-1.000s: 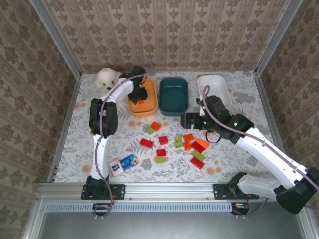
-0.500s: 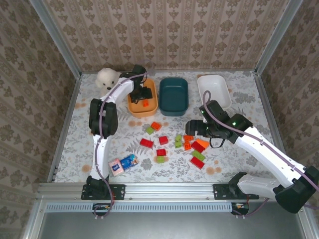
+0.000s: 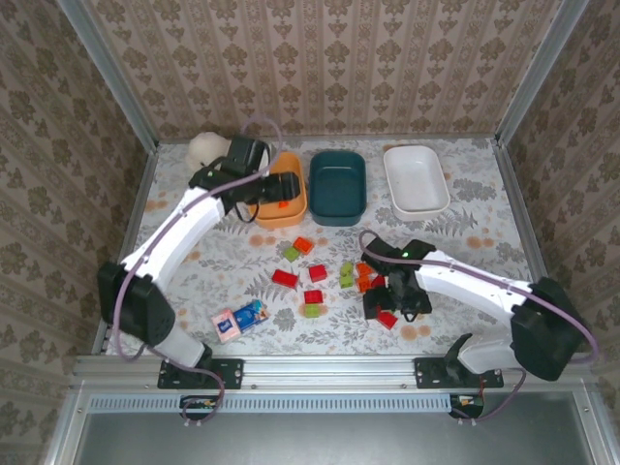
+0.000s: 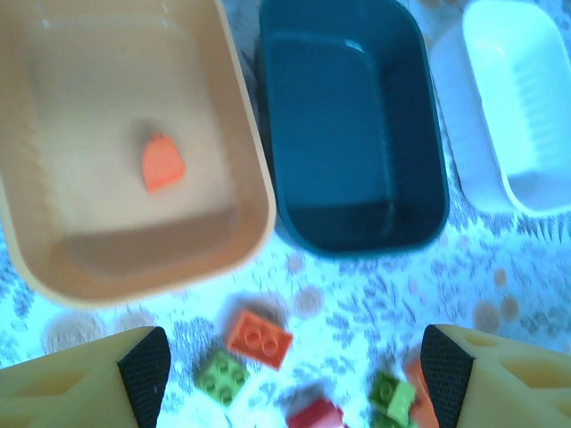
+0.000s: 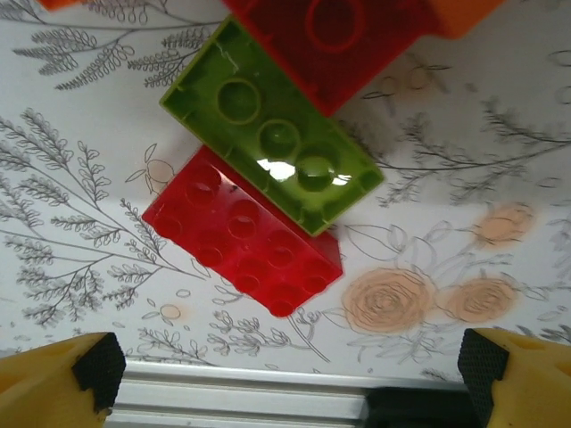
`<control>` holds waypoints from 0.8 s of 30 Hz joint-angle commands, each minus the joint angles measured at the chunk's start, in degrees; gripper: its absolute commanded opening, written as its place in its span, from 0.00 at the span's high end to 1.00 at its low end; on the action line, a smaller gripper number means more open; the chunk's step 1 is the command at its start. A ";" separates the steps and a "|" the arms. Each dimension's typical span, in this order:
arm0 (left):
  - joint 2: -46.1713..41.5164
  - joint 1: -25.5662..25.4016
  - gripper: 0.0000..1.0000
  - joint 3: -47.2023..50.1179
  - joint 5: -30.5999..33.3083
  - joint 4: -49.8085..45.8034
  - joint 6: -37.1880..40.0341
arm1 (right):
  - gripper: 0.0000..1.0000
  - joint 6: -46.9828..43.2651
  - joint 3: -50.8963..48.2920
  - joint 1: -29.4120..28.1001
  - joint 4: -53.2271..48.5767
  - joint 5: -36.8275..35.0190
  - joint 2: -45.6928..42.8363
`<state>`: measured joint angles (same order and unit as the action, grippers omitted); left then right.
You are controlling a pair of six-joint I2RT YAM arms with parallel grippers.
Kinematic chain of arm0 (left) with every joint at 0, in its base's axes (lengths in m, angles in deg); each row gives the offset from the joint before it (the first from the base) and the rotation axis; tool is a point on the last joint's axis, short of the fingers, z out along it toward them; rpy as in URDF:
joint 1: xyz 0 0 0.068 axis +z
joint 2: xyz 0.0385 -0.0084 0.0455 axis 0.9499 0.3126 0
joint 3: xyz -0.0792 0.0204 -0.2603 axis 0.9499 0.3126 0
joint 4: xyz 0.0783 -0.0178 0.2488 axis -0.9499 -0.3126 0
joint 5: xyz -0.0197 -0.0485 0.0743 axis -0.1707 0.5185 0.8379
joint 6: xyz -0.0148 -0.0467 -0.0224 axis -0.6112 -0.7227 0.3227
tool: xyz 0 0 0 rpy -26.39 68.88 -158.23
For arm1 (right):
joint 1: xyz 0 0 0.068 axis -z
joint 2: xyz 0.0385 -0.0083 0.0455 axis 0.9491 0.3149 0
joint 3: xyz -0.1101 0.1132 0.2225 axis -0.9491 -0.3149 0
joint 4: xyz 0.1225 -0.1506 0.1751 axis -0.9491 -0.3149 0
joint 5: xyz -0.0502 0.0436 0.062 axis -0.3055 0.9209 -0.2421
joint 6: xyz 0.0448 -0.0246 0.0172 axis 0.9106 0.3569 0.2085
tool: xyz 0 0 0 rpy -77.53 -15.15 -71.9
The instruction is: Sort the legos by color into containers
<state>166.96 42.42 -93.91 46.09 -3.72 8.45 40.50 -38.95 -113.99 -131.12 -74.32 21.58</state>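
Next, my right gripper lowers its open fingers onto the red brick nearest the front bar (image 3: 387,319) (image 5: 245,239), since the red brick's studded top lies uncovered beside the green brick.
My left gripper (image 3: 268,190) hangs open and empty over the near edge of the orange tub (image 3: 293,205). In the left wrist view that tub (image 4: 125,223) holds one orange piece (image 4: 163,166), with the teal tub (image 4: 352,134) and white tub (image 4: 508,107) to its right. Below lie an orange brick (image 4: 259,339) and a green brick (image 4: 221,376). My right gripper (image 3: 392,298) is open, low over a green brick (image 5: 272,143) and a red brick (image 5: 245,236); neither is between its fingertips (image 5: 98,370). More legos (image 3: 313,274) lie mid-table.
A white plush dog (image 3: 205,147) sits at the back left behind my left arm. A pink-and-blue packet (image 3: 239,320) lies near the front left. The table's front rail (image 5: 268,392) runs just under my right gripper. Another red brick (image 5: 339,36) touches the green one.
My left gripper opened, left the orange piece in the orange tub and drew back toward me. My right gripper came down and nearer, over the front red and green bricks, opening wider.
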 commanded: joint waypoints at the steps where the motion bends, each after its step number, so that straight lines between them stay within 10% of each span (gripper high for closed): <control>1: -4.90 -0.66 0.23 7.53 -0.91 1.31 -2.22 | 0.00 0.89 -0.71 -0.78 3.72 1.74 4.32; 24: -12.63 -2.62 0.24 14.50 1.91 0.25 -5.14 | 0.45 -3.28 3.52 -5.34 6.60 4.45 15.78</control>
<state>154.45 40.34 -79.53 47.54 -3.89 4.23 37.18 -36.91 -118.74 -123.23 -69.01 36.00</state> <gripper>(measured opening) 0.759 0.563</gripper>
